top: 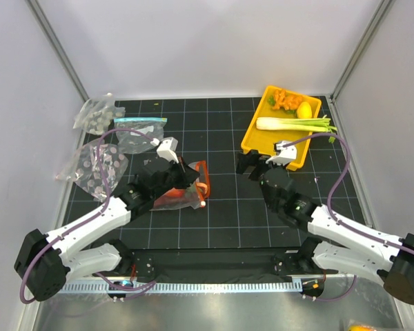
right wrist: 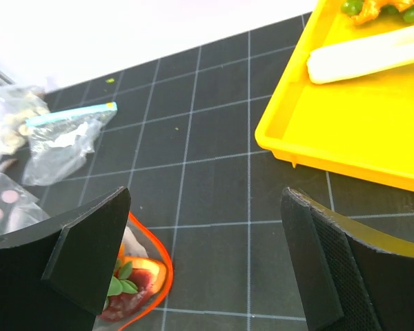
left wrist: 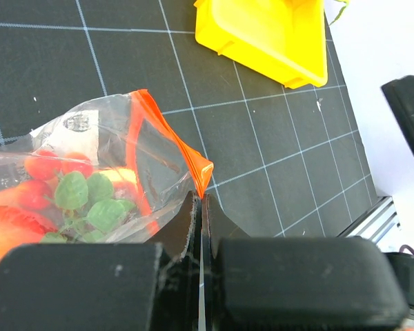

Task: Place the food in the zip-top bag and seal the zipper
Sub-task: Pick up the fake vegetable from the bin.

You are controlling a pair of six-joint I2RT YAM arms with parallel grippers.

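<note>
I will next move my right gripper outward across the tray (top: pixel 257 138) and down onto the leek's green stalk (top: pixel 306 123), which is outward and to its right in the top view.
The zip-top bag (top: pixel 174 198) lies left of centre on the black mat, with red and green toy food (left wrist: pixel 72 196) inside it. Its orange-red zipper (top: pixel 205 181) curves open in the right wrist view (right wrist: pixel 162 265). My left gripper (top: pixel 186 176) is shut on one end of the zipper strip (left wrist: pixel 196 165), pinching it between the fingertips (left wrist: pixel 201 207). My right gripper (top: pixel 252 165) is open wide and empty, hovering right of the bag, and the mat shows between its fingers (right wrist: pixel 207 234). More food lies in the yellow tray (top: pixel 257 138): orange carrot pieces (top: pixel 284 98), a leek (top: pixel 290 123) and a yellow piece (top: pixel 304 109).
A clear bag with a light-blue strip (top: pixel 139 131) lies at the back left. Clear bags with dotted pieces (top: pixel 95 162) sit by the left wall. The yellow tray stands at the back right (right wrist: pixel 359 131). White walls enclose the mat on three sides.
</note>
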